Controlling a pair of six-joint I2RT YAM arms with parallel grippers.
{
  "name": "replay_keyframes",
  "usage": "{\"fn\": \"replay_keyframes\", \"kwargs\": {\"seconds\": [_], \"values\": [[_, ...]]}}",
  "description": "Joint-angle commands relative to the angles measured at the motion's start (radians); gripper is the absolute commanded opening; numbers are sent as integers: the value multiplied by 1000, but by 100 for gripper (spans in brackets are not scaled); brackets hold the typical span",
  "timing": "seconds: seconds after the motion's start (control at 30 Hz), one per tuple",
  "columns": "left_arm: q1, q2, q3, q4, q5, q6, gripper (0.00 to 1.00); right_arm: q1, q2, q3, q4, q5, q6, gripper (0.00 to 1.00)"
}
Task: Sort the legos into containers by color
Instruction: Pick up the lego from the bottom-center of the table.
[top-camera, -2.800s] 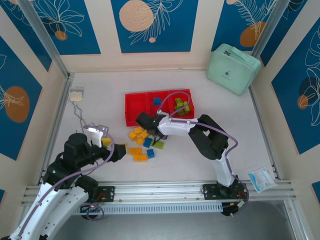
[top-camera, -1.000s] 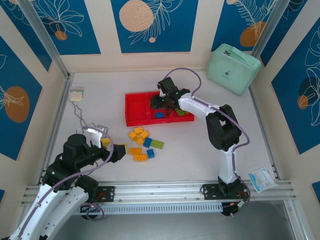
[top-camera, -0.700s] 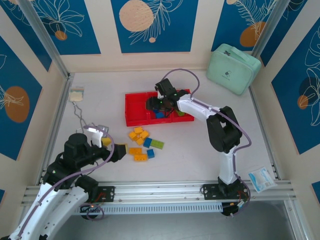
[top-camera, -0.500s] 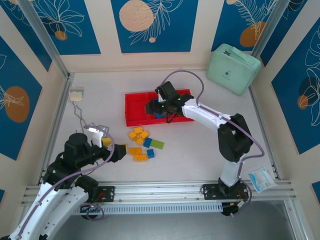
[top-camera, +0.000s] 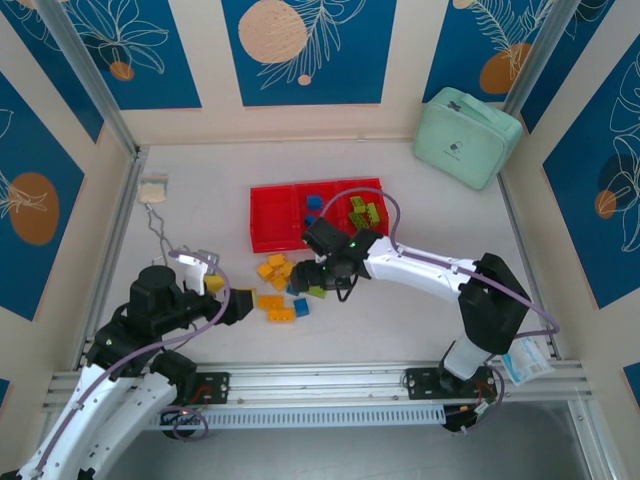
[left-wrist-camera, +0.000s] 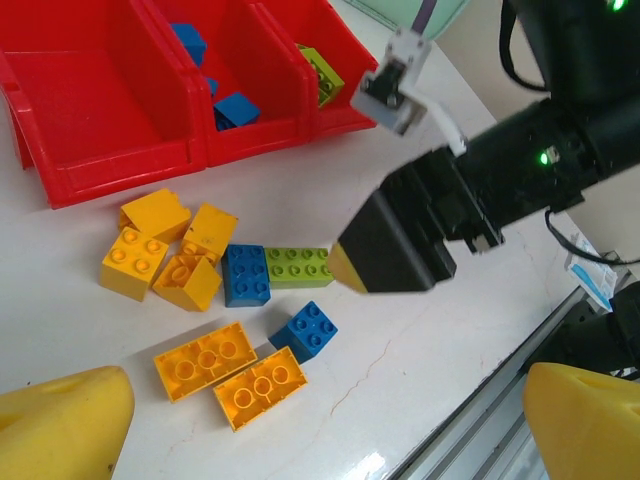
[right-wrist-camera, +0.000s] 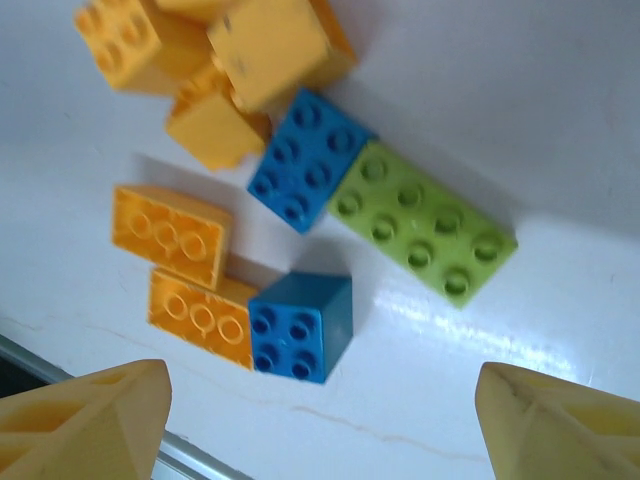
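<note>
The open gap of the robot's right gripper is wider than the blue cube (right-wrist-camera: 300, 327) by the orange bricks, so the right gripper will go down to it next, with one finger on each side.
The red tray (top-camera: 262, 236) has three compartments: the left one (left-wrist-camera: 95, 95) is bare, the middle holds blue legos (left-wrist-camera: 236, 108), the right holds green legos (top-camera: 363, 213). On the table in front lie loose legos: a green brick (right-wrist-camera: 425, 235), a blue brick (right-wrist-camera: 305, 170), a blue cube (right-wrist-camera: 300, 327), two orange bricks (right-wrist-camera: 170, 232) studs down, and several yellow ones (left-wrist-camera: 160, 213). My right gripper (right-wrist-camera: 320, 420) hangs open just over the pile, the blue cube a little ahead of its fingers (right-wrist-camera: 80, 420). My left gripper (top-camera: 228, 296) stays open, left of the pile, holding nothing.
A mint-green zippered case (top-camera: 467, 137) sits at the back right. A white packet (top-camera: 522, 357) lies by the front right rail. A small pale object (top-camera: 153, 190) with a wire rests at the far left. Bare table stretches right of the pile.
My right gripper has swung from above the tray's middle compartment back down to the loose pile, its arm stretched low across the table. The left arm has not moved.
</note>
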Motion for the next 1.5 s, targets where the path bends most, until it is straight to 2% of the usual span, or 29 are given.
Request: {"fn": "replay_keyframes", "kwargs": {"seconds": [0.0, 0.23, 0.4, 0.5, 0.63, 0.77, 1.1, 1.27, 1.3, 1.4, 1.47], "values": [[-13, -23, 4, 0, -7, -2, 99, 59, 24, -10, -51, 35, 85, 80], [-13, -24, -2, 7, -2, -4, 99, 145, 133, 40, -39, 22, 116, 79], [-13, -11, 0, 2, -6, -6, 99, 144, 195, 69, -51, 5, 109, 76], [-13, -13, 0, 1, -10, -7, 99, 144, 207, 66, -42, -9, 101, 69], [-14, -13, -1, 1, -13, -6, 100, 138, 221, 73, -51, -6, 86, 55], [-13, -14, 0, 1, -16, -6, 99, 124, 228, 69, -51, -7, 72, 49], [-13, -12, -2, 1, -18, -7, 99, 113, 252, 98, -84, 76, 7, 48], [-14, -11, -1, 0, -19, -6, 99, 111, 265, 130, -81, 74, -21, 46], [-14, -12, 0, 0, -19, -6, 99, 112, 270, 141, -81, 69, -27, 43], [-14, -14, 0, 0, -20, -6, 99, 115, 276, 161, -77, 51, -47, 26], [-14, -14, 0, 0, -19, -6, 99, 121, 269, 171, -81, 56, -65, 24]]}}
